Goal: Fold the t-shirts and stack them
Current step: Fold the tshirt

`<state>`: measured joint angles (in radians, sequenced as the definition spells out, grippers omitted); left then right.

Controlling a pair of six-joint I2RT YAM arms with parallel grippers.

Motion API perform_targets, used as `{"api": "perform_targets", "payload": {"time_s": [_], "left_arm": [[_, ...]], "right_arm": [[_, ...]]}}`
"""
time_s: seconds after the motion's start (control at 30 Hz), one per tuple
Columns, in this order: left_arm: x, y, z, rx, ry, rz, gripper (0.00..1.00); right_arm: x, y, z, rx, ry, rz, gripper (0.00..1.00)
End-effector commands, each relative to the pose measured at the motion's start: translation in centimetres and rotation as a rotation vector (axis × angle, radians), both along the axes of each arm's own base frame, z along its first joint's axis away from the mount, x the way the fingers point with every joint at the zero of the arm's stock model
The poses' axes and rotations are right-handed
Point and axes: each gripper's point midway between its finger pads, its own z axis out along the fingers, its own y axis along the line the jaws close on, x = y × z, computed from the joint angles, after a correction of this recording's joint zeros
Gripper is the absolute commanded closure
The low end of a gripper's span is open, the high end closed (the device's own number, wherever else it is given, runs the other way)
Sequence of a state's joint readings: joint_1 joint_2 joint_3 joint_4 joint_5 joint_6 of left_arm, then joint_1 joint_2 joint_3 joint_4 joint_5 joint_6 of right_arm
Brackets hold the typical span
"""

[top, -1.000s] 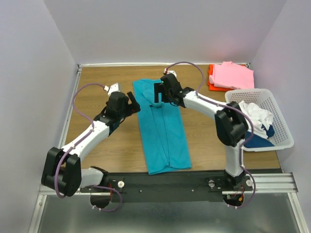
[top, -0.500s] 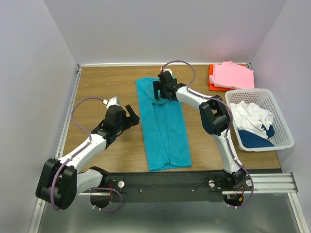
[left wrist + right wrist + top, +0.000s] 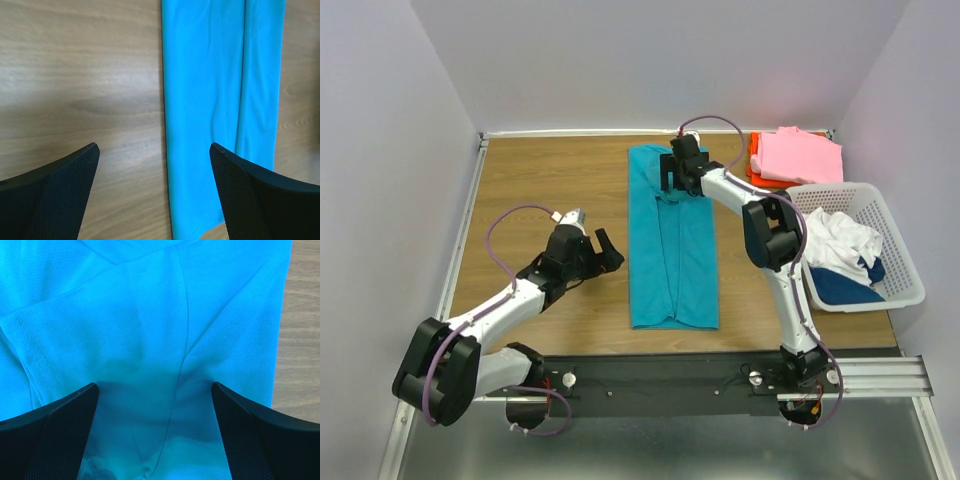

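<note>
The left gripper moves back and down to the hem's near corner [image 3: 637,322] next.
A teal t-shirt [image 3: 675,260] lies folded lengthwise into a long narrow strip on the wooden table, running from the far edge toward me. My right gripper [image 3: 678,188] is open over the strip's far end, its pads spread wide low over the teal cloth [image 3: 150,315] with nothing clamped between them [image 3: 155,387]. My left gripper [image 3: 609,256] is open and empty just left of the strip's middle. In the left wrist view, its jaws [image 3: 152,150] straddle the shirt's left edge [image 3: 215,100] above the wood.
A pink shirt [image 3: 800,155] lies on an orange-red one [image 3: 757,168] at the far right corner. A white lattice basket [image 3: 910,285] at the right holds a white shirt [image 3: 840,232] and a dark blue one [image 3: 845,285]. Grey walls enclose the table.
The teal strip has slid to the right and straightened. My right gripper moved right and back with its far end. My left gripper drew back toward me, along the shirt's left side.
</note>
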<state>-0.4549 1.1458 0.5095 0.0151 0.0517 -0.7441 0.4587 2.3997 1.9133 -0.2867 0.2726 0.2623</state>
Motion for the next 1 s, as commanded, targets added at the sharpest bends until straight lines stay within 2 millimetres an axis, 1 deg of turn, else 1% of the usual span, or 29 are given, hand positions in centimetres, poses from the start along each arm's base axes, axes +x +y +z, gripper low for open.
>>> {"api": "perform_targets", "payload": {"time_s": [0.0,0.03,0.07,0.1,0.13,0.17,0.2,0.23,0.27,0.3,0.33,0.37,0.4,0.47,0.5,0.53,0.57,0.6,0.63,0.67,0.73,0.77,0.83,0.87,0.9,0.93,0.97], "left_arm": [[-3.1,-1.9,-1.7,-0.013,0.070,-0.127,0.02],[-3.6,-2.2,-1.8,-0.016,0.072,-0.140,0.02],[-4.7,-2.1,-2.6,-0.002,0.113,-0.147,0.02],[-5.8,-2.9,-2.8,-0.005,0.128,-0.178,0.02],[-6.5,-3.2,-3.1,-0.004,0.144,-0.191,0.02],[-7.1,-3.6,-3.0,-0.010,0.146,-0.211,0.02],[-8.3,-4.1,-3.4,-0.004,0.162,-0.238,0.02],[-9.0,-4.5,-3.4,-0.018,0.176,-0.240,0.02],[-9.6,-4.7,-3.6,-0.016,0.185,-0.250,0.02],[-10.0,-5.0,-3.6,-0.019,0.190,-0.255,0.02],[-11.1,-5.4,-3.8,-0.020,0.199,-0.281,0.02],[-11.4,-5.6,-3.9,-0.029,0.212,-0.276,0.02],[-11.7,-5.6,-4.1,-0.024,0.213,-0.274,0.02],[-12.5,-5.8,-4.6,-0.016,0.231,-0.287,0.03],[-12.7,-5.8,-4.8,-0.017,0.241,-0.284,0.07],[-13.0,-6.0,-5.0,-0.016,0.247,-0.292,0.10],[-13.3,-6.2,-5.1,-0.013,0.254,-0.300,0.13],[-13.8,-6.4,-5.3,-0.011,0.259,-0.312,0.20],[-14.0,-6.5,-5.4,-0.006,0.266,-0.315,0.23],[-14.0,-6.4,-5.9,0.010,0.271,-0.306,0.23],[-13.9,-6.2,-6.4,0.029,0.276,-0.290,0.30],[-13.7,-6.0,-6.8,0.045,0.280,-0.277,0.37],[-13.7,-6.1,-6.9,0.054,0.287,-0.280,0.48],[-13.8,-6.3,-7.1,0.057,0.299,-0.290,0.59],[-13.9,-6.3,-7.2,0.061,0.301,-0.294,0.67],[-14.1,-6.3,-7.4,0.066,0.309,-0.297,0.77],[-14.2,-6.3,-7.6,0.073,0.316,-0.300,0.83]], "right_arm": [[-0.7,0.0,-1.6,-0.060,0.046,0.041,0.00],[-0.5,0.0,-1.0,-0.056,0.035,0.042,0.00],[-0.2,0.2,0.4,-0.045,0.012,0.042,0.00],[-0.2,0.4,1.2,-0.034,0.002,0.049,0.00],[-0.2,0.5,2.1,-0.026,-0.009,0.052,0.00],[-0.1,0.6,3.2,-0.012,-0.023,0.052,0.00],[-0.2,0.6,5.2,0.014,-0.048,0.045,0.00],[-0.4,0.7,6.2,0.027,-0.059,0.044,0.00],[-1.0,0.5,8.4,0.046,-0.082,0.042,0.00],[-1.6,0.3,9.3,0.060,-0.087,0.039,0.00],[-2.2,0.1,9.9,0.083,-0.088,0.023,0.00],[-3.2,-0.2,10.7,0.098,-0.087,0.017,0.00],[-5.2,-0.9,11.1,0.108,-0.072,0.008,0.00],[-7.4,-1.9,11.4,0.154,-0.062,-0.045,0.00],[-8.5,-2.4,11.2,0.168,-0.052,-0.058,0.00],[-10.9,-3.6,10.6,0.184,-0.038,-0.093,0.00],[-11.9,-4.2,10.3,0.191,-0.035,-0.115,0.00],[-13.0,-5.1,10.0,0.191,-0.037,-0.144,0.00],[-14.1,-5.7,9.7,0.199,-0.032,-0.163,0.00],[-16.3,-6.8,9.1,0.217,-0.018,-0.193,0.00],[-18.1,-7.5,8.7,0.240,-0.013,-0.208,0.00],[-19.7,-8.1,8.4,0.261,-0.011,-0.216,0.00],[-21.1,-8.7,8.2,0.270,-0.009,-0.222,0.00],[-21.6,-8.9,8.2,0.278,-0.010,-0.228,0.00],[-22.7,-9.5,8.0,0.281,-0.011,-0.232,0.00],[-23.2,-9.7,7.8,0.285,-0.010,-0.232,0.00],[-23.7,-9.9,7.6,0.292,-0.006,-0.238,0.00]]}}
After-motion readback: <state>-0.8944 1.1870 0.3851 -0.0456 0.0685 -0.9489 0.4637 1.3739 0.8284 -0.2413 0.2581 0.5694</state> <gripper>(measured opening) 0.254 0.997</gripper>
